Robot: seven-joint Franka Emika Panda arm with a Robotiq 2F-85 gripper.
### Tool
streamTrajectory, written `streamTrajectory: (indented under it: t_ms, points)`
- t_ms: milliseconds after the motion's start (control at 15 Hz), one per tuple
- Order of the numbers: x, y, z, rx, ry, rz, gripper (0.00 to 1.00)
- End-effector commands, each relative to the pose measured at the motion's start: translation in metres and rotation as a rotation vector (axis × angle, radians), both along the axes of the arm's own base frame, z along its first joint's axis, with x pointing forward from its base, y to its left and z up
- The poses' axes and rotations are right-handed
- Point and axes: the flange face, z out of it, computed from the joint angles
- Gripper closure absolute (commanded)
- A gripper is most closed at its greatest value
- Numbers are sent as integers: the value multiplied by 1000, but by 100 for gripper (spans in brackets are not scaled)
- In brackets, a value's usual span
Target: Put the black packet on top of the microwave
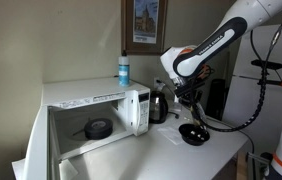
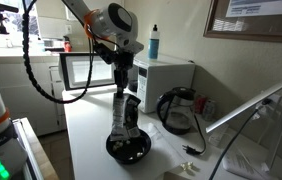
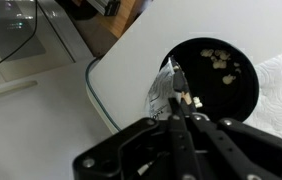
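I need to lift my gripper high from the bowl next, swing it over the part of the microwave's top point(image 1: 94, 90) beside the blue-labelled bottle and lower it to let go, because that part is clear.
My gripper point(image 2: 122, 88) is shut on the top edge of the black packet point(image 2: 123, 118). The packet hangs straight down, its lower end just above or in a round black bowl point(image 2: 129, 150). In the wrist view the shut fingers point(image 3: 175, 96) pinch the crinkly packet point(image 3: 161, 95) at the bowl's rim point(image 3: 243, 100). The white microwave point(image 1: 81, 95) stands to the left of the gripper point(image 1: 186, 95) with its door point(image 1: 139, 110) swung open. It also shows behind the arm in an exterior view point(image 2: 166, 72).
A blue-labelled bottle point(image 1: 123, 68) stands on the microwave top. A black ring-shaped roll point(image 1: 98, 128) lies inside the microwave. A glass kettle point(image 2: 177, 110) stands beside the bowl. White paper point(image 3: 281, 80) lies next to the bowl. The counter edge point(image 3: 93, 85) is close.
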Motion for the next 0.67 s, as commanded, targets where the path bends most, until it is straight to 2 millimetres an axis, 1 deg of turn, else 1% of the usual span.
streamTrajectory:
  t_ms: [0, 133, 267, 400, 467, 600]
  points:
    - [-17, 24, 67, -34, -182, 35, 100]
    - [-10, 53, 106, -25, -274, 108, 100]
    - [-8, 90, 144, -26, -353, 196, 100]
    - [-7, 131, 175, -21, -400, 315, 100]
    - [-8, 148, 183, -15, -396, 382, 100]
    - [-10, 164, 181, 22, -411, 496, 100]
